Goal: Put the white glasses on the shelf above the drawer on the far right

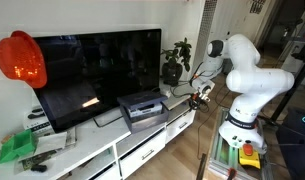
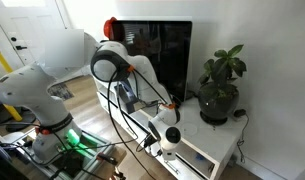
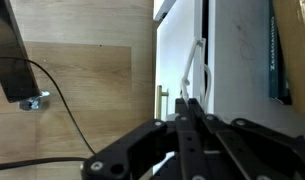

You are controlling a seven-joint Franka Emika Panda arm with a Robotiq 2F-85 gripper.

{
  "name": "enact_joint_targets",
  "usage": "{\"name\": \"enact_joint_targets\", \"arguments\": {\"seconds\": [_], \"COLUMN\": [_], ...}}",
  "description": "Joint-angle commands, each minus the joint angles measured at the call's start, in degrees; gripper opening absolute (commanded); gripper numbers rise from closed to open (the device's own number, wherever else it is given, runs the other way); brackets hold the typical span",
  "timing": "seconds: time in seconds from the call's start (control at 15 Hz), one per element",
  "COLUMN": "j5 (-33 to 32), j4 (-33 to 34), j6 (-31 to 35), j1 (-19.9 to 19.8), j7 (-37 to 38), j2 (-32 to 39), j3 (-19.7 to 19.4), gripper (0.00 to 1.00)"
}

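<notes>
I will move my gripper to the right in the wrist view next and let go over the grey shelf beside the book, because the glasses (image 3: 193, 68) are still hanging short of it.
In the wrist view my gripper (image 3: 190, 104) is shut, its two black fingers pressed together. A thin white loop, the frame of the white glasses (image 3: 193, 68), sticks out from the fingertips. The glasses hang in front of the white cabinet's end (image 3: 177, 45), next to the grey shelf opening (image 3: 237, 50). In both exterior views the gripper (image 1: 199, 97) (image 2: 163, 149) is at the plant end of the white TV cabinet (image 1: 142, 145), level with its top. The glasses are too small to make out there.
A TV (image 1: 97, 70) and a grey printer-like box (image 1: 142, 107) stand on the cabinet. A potted plant (image 2: 220, 85) sits at its end. A drawer handle (image 3: 160, 100) and a book (image 3: 280, 60) show close by. Wooden floor (image 3: 82, 60) carries a black cable.
</notes>
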Motion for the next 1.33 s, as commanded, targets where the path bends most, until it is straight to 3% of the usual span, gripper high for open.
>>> {"name": "enact_joint_targets", "arguments": {"seconds": [0.0,0.6,1.27], "j5": [5.4,14.2,19.1], "j4": [3.6,12.6,20.6], "j6": [3.8,8.0,7.6], "j1": [-1.2,-0.7,1.7], "j7": [-6.6,-17.1,-19.3], "j2": [3.4,10.3,16.2], "j3": [3.1,6.4,5.6], "gripper": [0.01,0.01,0.01]}}
